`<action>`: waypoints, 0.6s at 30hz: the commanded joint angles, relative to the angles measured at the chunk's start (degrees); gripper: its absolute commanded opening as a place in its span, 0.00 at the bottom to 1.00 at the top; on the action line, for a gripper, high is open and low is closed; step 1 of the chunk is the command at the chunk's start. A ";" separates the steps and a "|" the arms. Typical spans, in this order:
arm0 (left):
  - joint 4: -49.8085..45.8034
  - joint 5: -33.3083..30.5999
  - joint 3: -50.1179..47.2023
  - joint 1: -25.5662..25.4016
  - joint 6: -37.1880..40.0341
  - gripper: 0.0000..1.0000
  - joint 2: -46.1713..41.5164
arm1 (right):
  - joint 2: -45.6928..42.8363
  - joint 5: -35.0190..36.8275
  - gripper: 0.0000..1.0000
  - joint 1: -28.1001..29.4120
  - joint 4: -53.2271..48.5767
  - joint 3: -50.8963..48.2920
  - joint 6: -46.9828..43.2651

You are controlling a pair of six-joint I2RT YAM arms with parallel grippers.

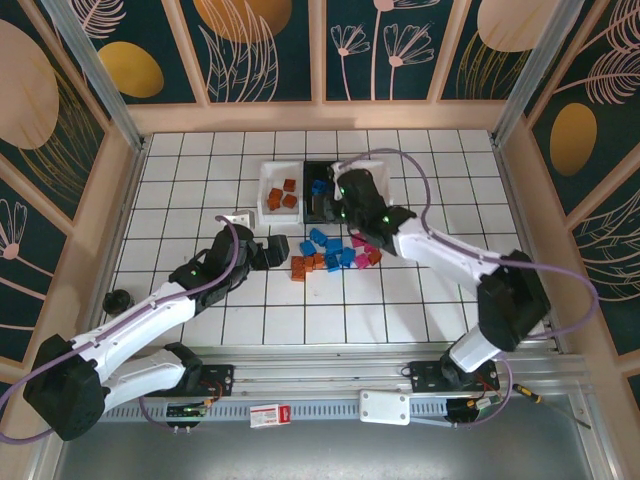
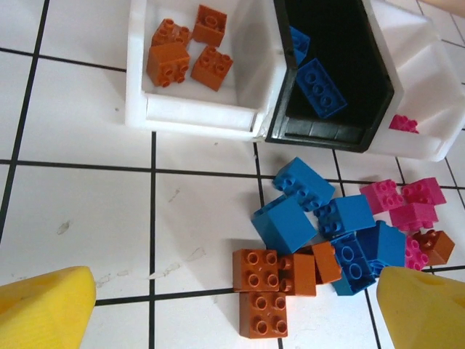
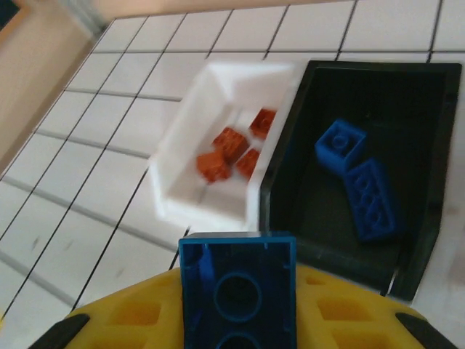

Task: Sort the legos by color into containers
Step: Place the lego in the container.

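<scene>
My right gripper turns, carries the blue brick over the open middle of the black bin and lets go of it next, since blue bricks already lie inside that bin.
Loose legos in blue (image 2: 327,218), orange-brown (image 2: 265,291) and pink (image 2: 403,203) lie heaped (image 1: 332,255) on the tiles in front of three containers. The left white bin (image 2: 196,120) holds several orange bricks. Two blue bricks lie in the black bin (image 2: 327,134). A pink brick shows in the right white bin (image 2: 429,87). My left gripper (image 2: 232,320) stands open just short of the orange bricks, at the pile's left side (image 1: 285,252). Near the black bin's front (image 3: 312,211), my right gripper (image 3: 237,313) is shut on a blue brick (image 3: 237,287), hollow side towards the camera.
The white bin (image 1: 268,200) and black bin (image 1: 312,170) sit side by side at the table's back middle, and my right arm (image 1: 420,245) reaches over the third. A small white part of my left arm's wrist shows left of the bins. Wooden walls close in the tiled table.
</scene>
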 commanded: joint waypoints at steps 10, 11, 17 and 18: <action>3.34 4.71 -2.73 0.18 0.03 0.99 2.09 | 25.59 10.32 0.29 -4.22 -10.91 26.56 -1.93; 3.74 5.65 -2.90 0.19 0.22 0.99 2.59 | 26.58 10.21 0.35 -4.27 -11.37 27.72 -1.77; 6.46 9.31 -3.79 -0.17 1.15 0.94 7.15 | 27.37 9.50 0.66 -4.55 -11.05 29.09 -0.72; 6.99 9.73 -3.84 -0.60 1.27 0.93 8.03 | 26.41 9.18 0.67 -4.50 -10.40 28.12 -0.51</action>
